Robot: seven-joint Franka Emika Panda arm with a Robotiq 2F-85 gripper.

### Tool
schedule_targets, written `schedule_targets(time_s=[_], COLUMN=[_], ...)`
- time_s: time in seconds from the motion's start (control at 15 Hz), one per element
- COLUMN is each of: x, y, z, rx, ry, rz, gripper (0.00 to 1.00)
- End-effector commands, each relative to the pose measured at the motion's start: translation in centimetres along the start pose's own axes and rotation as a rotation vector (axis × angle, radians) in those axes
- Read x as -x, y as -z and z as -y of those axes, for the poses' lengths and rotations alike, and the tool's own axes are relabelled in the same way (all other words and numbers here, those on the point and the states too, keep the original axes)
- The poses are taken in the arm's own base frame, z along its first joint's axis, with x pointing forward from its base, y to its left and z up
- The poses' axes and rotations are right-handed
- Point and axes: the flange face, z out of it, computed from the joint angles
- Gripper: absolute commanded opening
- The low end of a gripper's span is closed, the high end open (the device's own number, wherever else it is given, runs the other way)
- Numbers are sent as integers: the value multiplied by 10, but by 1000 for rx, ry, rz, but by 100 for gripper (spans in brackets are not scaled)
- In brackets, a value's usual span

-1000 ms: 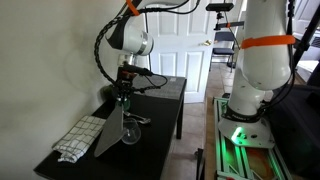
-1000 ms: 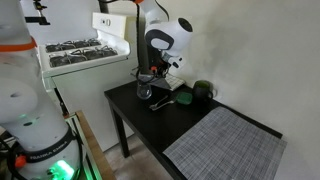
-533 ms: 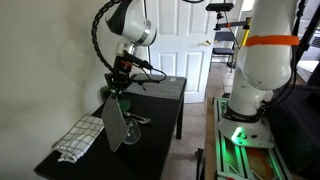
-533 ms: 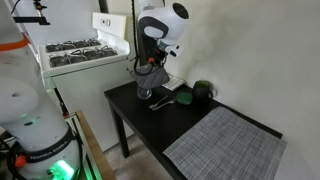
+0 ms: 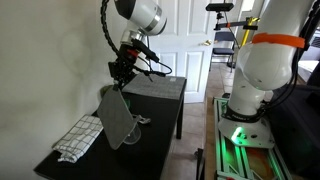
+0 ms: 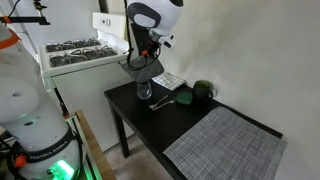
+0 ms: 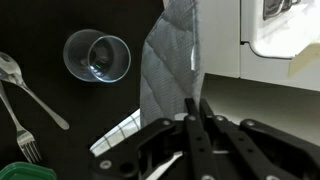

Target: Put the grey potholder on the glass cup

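Note:
The glass cup stands below the gripper, so the gripper should next turn and move down, lay the potholder (image 7: pixel 168 60) over the glass cup's open rim (image 7: pixel 93 55) and let go of the potholder's corner.
The grey potholder (image 5: pixel 117 120) hangs slanted from my gripper (image 5: pixel 121 83), which is shut on its top edge, well above the black table (image 5: pixel 150 135). From the wrist, the potholder (image 7: pixel 168 60) stretches away from the closed fingertips of my gripper (image 7: pixel 193 104). The glass cup (image 7: pixel 97 55) stands upright on the table to the left of the pad, apart from it. In an exterior view the glass cup (image 6: pixel 144 93) sits just below my gripper (image 6: pixel 148 55). The hanging pad appears above the cup in the exterior view taken from the door side.
A white checked dish towel (image 5: pixel 80 138) lies at one end of the table. A spoon (image 7: pixel 10 68) and fork (image 7: pixel 32 115) lie near the cup. A dark green round object (image 6: pixel 203 90) and a large grey mat (image 6: pixel 225 145) occupy the other end. A stove (image 6: pixel 85 50) stands beside the table.
My arm has risen, lifting the potholder higher above the table. The cup has stayed where it was.

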Motion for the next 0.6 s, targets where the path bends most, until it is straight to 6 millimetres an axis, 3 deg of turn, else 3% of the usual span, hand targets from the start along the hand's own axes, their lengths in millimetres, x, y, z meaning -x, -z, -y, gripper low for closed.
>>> schedule_targets(time_s=[0.0,0.27,0.53], x=[25,42,44], y=[21,32,39], z=[-9,-24,-50], rx=[-27,-37,-3], ry=[35,55,7], rz=[-25,-2,-9], gripper=[2,2,2])
